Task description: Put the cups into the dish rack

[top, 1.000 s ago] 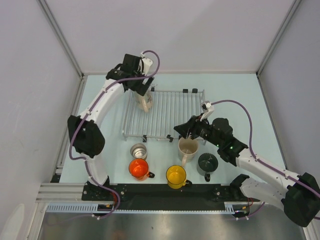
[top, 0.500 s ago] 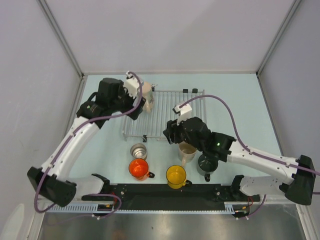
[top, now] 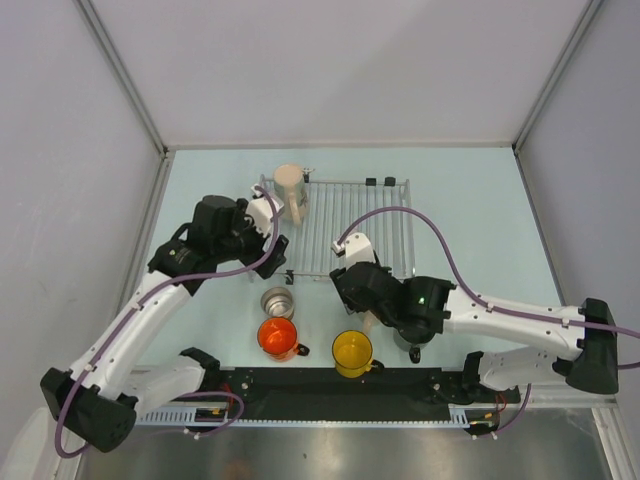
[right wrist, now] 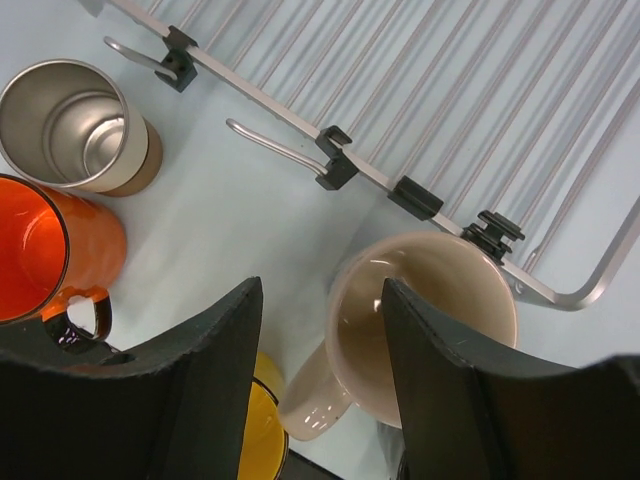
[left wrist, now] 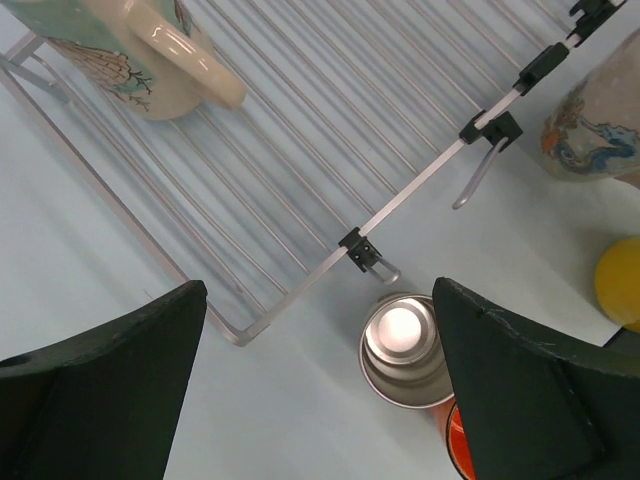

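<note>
Next I will lower my open right gripper onto the second beige mug's rim (right wrist: 334,322) beside its handle, as my fingers are already on both sides of it.
The dish rack (top: 345,235) lies flat at mid-table, and one beige mug (top: 290,188) stands on its far-left corner. My left gripper (left wrist: 320,300) hangs wide open and empty above the rack's near-left corner (left wrist: 245,325); the steel cup (left wrist: 405,345) is below it on the table. My right gripper (right wrist: 322,300) is open astride the rim of the second beige mug (right wrist: 430,330), which stands just in front of the rack. One fingertip (right wrist: 395,295) is over its inside, the other is outside by the handle. The orange mug (top: 278,337), yellow mug (top: 352,350) and dark grey mug (top: 413,349) stand along the front.
The black rail (top: 330,380) with both arm bases runs along the near edge. Grey walls enclose the table on three sides. Small black clips and wire feet (right wrist: 335,170) stick out of the rack's near edge, close to the beige mug.
My left gripper has let go of the beige mug on the rack and drawn back toward the near left. My right arm has swung left and now covers the second beige mug.
</note>
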